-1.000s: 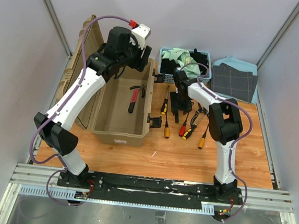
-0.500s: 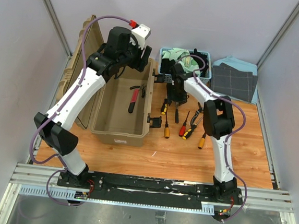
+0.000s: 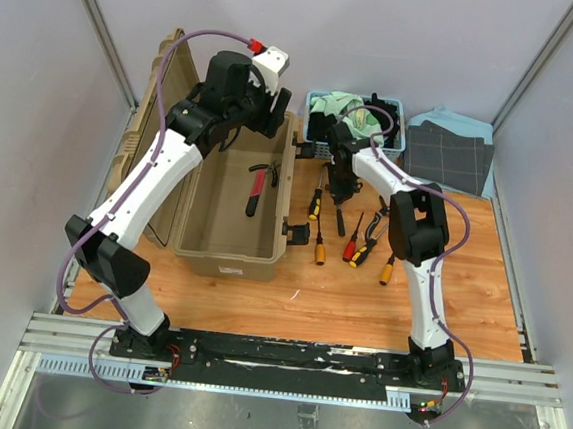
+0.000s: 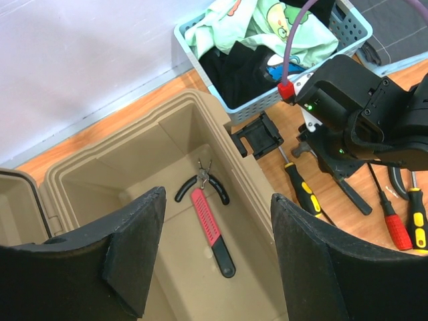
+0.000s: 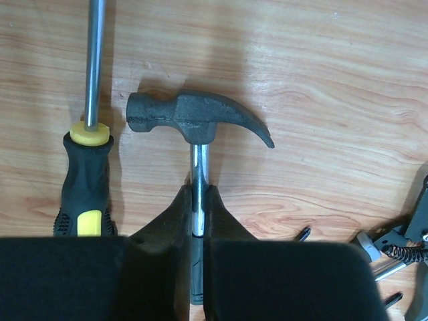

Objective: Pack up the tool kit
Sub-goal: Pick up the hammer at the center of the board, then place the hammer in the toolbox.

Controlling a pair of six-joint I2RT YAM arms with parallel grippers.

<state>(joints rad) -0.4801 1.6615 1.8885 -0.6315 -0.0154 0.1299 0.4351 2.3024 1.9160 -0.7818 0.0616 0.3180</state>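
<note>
Next, my right gripper lifts over the toolbox's side and lowers to release the hammer beside the red-and-black tool (image 3: 239, 207), where the bottom of the toolbox is clear.
The tan toolbox (image 3: 224, 265) stands open on the left, its rim (image 4: 221, 127) also showing in the left wrist view. On its floor lie black-gripped pliers (image 4: 227, 190) and a red-and-black tool (image 4: 208, 224). My left gripper (image 4: 217, 200) hangs open above the box's far end (image 3: 231, 134), holding nothing. My right gripper (image 5: 198, 194) is shut on the metal shaft of the small hammer (image 5: 194, 117), which lies on the table right of the box (image 3: 339, 219). A yellow-and-black screwdriver (image 5: 83, 187) lies beside it. Several more screwdrivers (image 3: 351, 245) lie nearer.
The box lid (image 3: 155, 113) stands up on the left and a black latch (image 3: 297, 233) juts from the right wall. A blue basket (image 3: 399, 119) of cloths sits behind the right gripper. A grey checked cloth (image 3: 450, 154) lies at the back right.
My right gripper moved back and left over the hammer, then closed its jaws on the shaft. The left arm has stayed still.
</note>
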